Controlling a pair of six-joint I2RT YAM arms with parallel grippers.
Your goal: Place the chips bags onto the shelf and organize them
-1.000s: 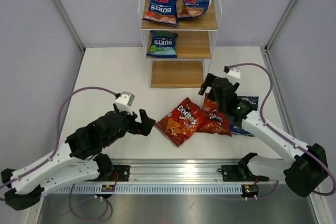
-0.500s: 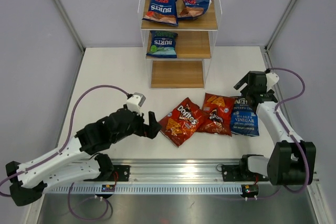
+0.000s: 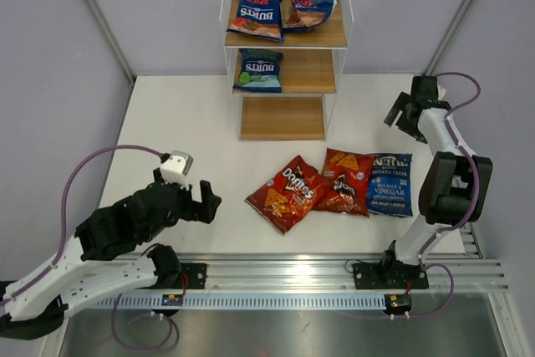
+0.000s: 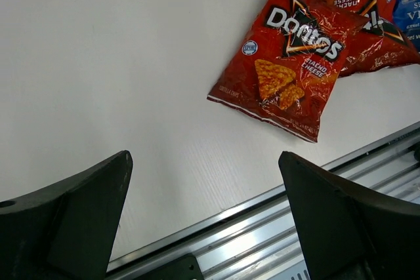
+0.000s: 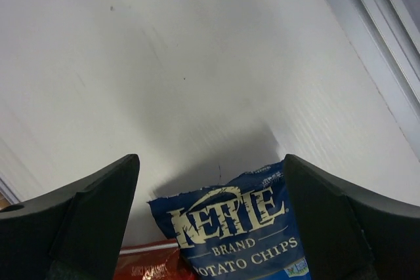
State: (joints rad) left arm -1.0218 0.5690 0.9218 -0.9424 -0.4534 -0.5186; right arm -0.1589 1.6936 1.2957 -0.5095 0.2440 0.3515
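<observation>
The blue bag's far corner away from the Doritos is clear and lies below and back from my right gripper, so I need to lower my gripper back onto it next.
The shelf (image 3: pixel 288 39) stands at the far middle of the table. Two dark blue Burts bags (image 3: pixel 258 11) (image 3: pixel 310 1) lie on its top board and one (image 3: pixel 258 70) on the middle board. Two red Doritos bags (image 3: pixel 287 192) (image 3: pixel 346 181) and the blue Sea Salt & Vinegar bag (image 3: pixel 389 184) lie side by side on the table; they also show in the left wrist view (image 4: pixel 289 57) and the right wrist view (image 5: pixel 243 227). My left gripper (image 3: pixel 205 201) is open and empty, left of the Doritos. My right gripper (image 3: pixel 403 114) is open and empty, beyond the blue bag near the right edge.
The shelf's bottom board (image 3: pixel 282 118) is bare. A metal rail (image 3: pixel 284 277) runs along the near table edge. Grey walls close in on both sides, and the right arm stands close to the right wall (image 3: pixel 493 81).
My right arm swung away from the bags to the far right, uncovering the blue bag. My left gripper moved toward the Doritos, then pulled back left.
</observation>
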